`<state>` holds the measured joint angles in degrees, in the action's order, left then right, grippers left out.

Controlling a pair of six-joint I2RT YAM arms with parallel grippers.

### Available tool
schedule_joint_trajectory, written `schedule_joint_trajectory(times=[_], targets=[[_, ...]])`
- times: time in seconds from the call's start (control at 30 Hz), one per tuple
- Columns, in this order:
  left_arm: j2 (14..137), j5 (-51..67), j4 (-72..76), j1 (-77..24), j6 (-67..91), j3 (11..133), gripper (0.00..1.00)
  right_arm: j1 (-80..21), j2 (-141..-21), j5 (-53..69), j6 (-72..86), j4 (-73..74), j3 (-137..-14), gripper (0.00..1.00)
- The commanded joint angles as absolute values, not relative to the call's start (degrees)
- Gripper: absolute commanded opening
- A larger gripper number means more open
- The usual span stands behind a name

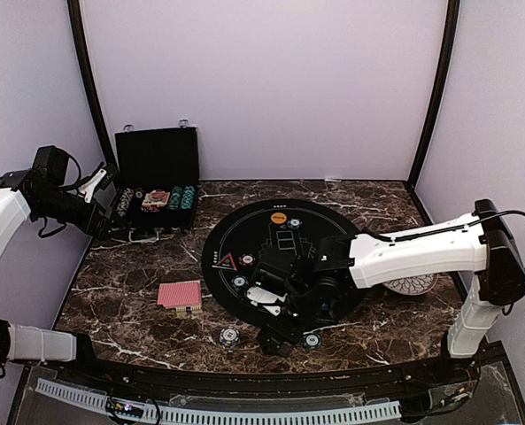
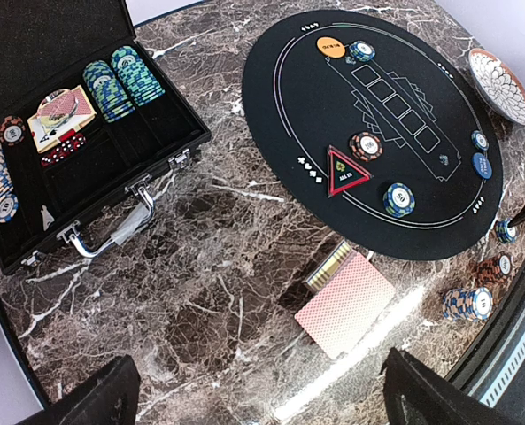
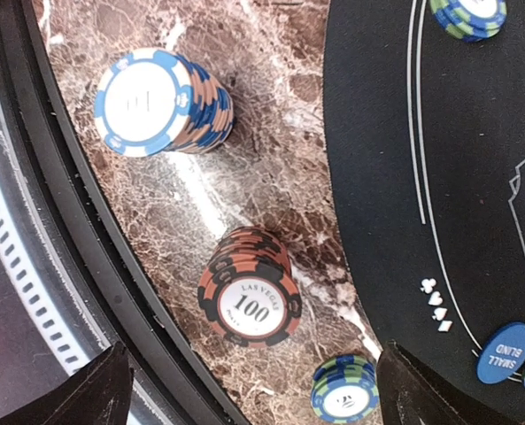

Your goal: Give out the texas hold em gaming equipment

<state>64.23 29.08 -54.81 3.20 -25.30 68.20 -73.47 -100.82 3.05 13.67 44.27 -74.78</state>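
My right gripper lowers around the upper chips next and closes there, since the orange-and-black chip stack (image 3: 250,297) stands below it, lined up between its open fingers.
A red-backed card deck (image 2: 344,301) lies on the marble left of the round black mat (image 2: 404,221); it also shows in the top view (image 1: 181,295). My left gripper (image 2: 262,403) is open and empty, high above the marble near the case (image 1: 110,212). My right gripper (image 3: 266,398) is open and empty over the front edge (image 1: 278,341), above an orange-and-black "100" chip stack (image 3: 250,297). A blue-and-white chip stack (image 3: 160,102) and a blue-green stack (image 3: 343,400) stand beside it. An orange button (image 2: 330,47) and a blue button (image 3: 504,352) lie on the mat.
The open black case (image 2: 120,177) at the back left holds chip rows, cards and dice. A petal-pattern plate (image 2: 501,84) sits right of the mat, partly under my right arm. Short stacks of chips (image 2: 398,199) stand on the mat. The table's black rim (image 3: 85,266) runs close by.
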Motion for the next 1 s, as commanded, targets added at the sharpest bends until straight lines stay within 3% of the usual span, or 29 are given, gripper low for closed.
schedule_joint_trajectory(times=[0.0,0.23,0.73,0.97], targets=[[64.2,30.11,-55.17,2.97,-25.87,68.71,0.99,-74.06,-103.2,2.92,12.38,42.63,-75.22,0.97],[64.2,30.46,-55.1,2.94,-26.09,68.65,0.99,-74.09,-105.8,2.38,11.11,41.93,-75.77,0.92],[64.21,30.01,-55.07,2.94,-26.22,68.56,0.99,-74.34,-108.1,1.56,9.93,41.85,-77.96,0.69],[63.97,29.67,-55.32,2.92,-26.26,68.79,0.99,-74.6,-108.71,1.76,9.76,41.84,-78.21,0.67]])
